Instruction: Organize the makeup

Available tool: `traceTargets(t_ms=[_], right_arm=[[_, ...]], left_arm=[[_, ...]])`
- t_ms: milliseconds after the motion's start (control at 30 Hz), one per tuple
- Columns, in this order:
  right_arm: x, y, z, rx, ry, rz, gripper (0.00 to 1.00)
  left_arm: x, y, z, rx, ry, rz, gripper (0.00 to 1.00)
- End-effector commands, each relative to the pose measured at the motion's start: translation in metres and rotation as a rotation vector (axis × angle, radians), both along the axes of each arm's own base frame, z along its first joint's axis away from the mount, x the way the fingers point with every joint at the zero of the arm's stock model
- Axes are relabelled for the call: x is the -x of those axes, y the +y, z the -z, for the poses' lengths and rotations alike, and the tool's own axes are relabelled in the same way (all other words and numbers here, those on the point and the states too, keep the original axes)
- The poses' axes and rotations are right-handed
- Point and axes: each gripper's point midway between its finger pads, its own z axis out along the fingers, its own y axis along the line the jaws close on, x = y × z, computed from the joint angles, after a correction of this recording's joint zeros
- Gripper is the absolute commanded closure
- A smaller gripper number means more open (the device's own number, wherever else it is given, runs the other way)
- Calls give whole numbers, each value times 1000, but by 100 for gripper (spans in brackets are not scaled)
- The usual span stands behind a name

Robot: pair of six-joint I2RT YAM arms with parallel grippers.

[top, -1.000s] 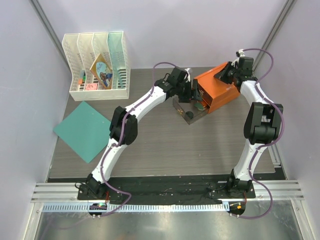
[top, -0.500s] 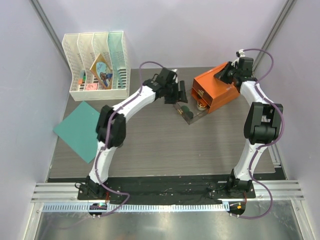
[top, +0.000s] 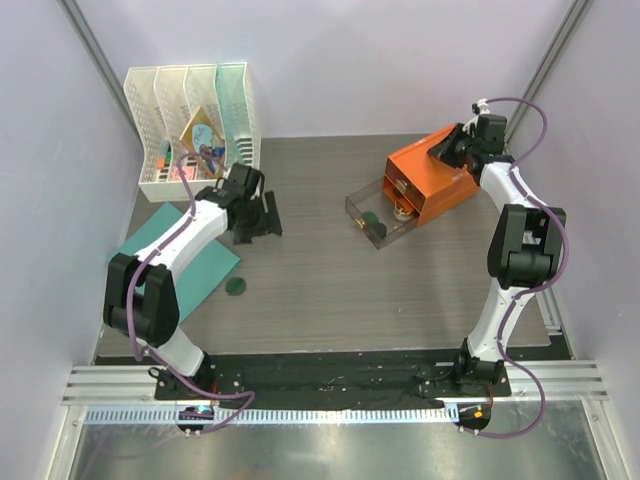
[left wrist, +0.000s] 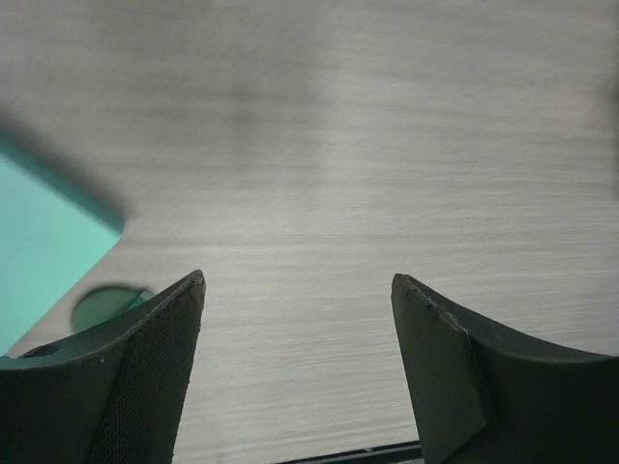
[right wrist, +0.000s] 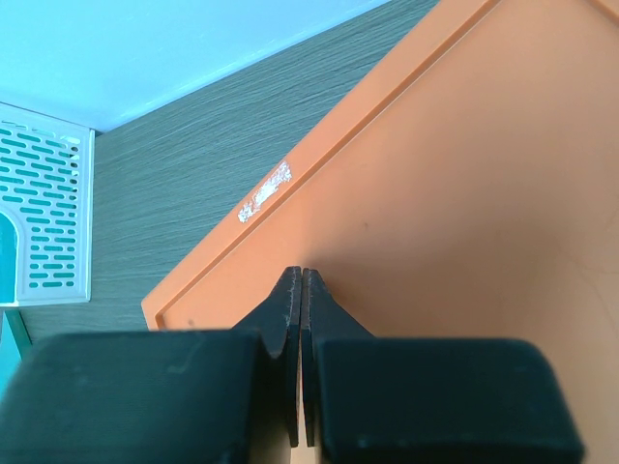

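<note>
My left gripper turns slightly back toward the teal sheet next, then moves down onto the band (top: pixel 236 286) (left wrist: pixel 108 305) across the dark-green disc.
My left gripper (top: pixel 262 222) is open and empty, low over the bare table, right of the teal sheet's corner. In the left wrist view (left wrist: pixel 298 285) its fingers stand wide apart. A dark-green disc (top: pixel 236 287) lies on the table at the sheet's edge; it also shows in the left wrist view (left wrist: pixel 104 304), left of my left finger. Two more dark-green discs (top: pixel 370 218) lie in the clear drawer (top: pixel 356 207) pulled out of the orange drawer box (top: pixel 440 185). A tan round compact (top: pixel 403 210) sits at the box's opening. My right gripper (top: pixel 447 152) is shut, its tips (right wrist: pixel 303 275) on the box's top (right wrist: pixel 435 174).
The teal flat sheet (top: pixel 165 262) lies at the left, also in the left wrist view (left wrist: pixel 39 261). A white file organizer (top: pixel 190 120) with several items stands at the back left; its mesh shows in the right wrist view (right wrist: pixel 44 213). Walls enclose the table.
My left arm has swung from the clear drawer leftward across the table to the teal sheet's corner, gripper open. The disc beside the sheet now shows. The right arm has not moved.
</note>
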Motion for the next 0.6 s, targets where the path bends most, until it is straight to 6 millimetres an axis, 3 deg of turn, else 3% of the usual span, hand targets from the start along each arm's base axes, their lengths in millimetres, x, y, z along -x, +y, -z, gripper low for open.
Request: traceTargets(t_ms=[0,33,67,267,567], right_arm=[[158,-7,202,101,812,12,99],[159,-7,202,100,813,10,99],[159,-7,202,99,813,11,99],[159,-7,202,98,814,10,99],[158,-7,203,92,814,8,99]], left_arm=[[38,28,26,-84,106,-64,25],[42,31,25,-68,96,-84,25],[54,35,39,-55,135,-112,26],[78,60,68,-46,220,-186,31],[79,71,90,-71,268,-214,30]])
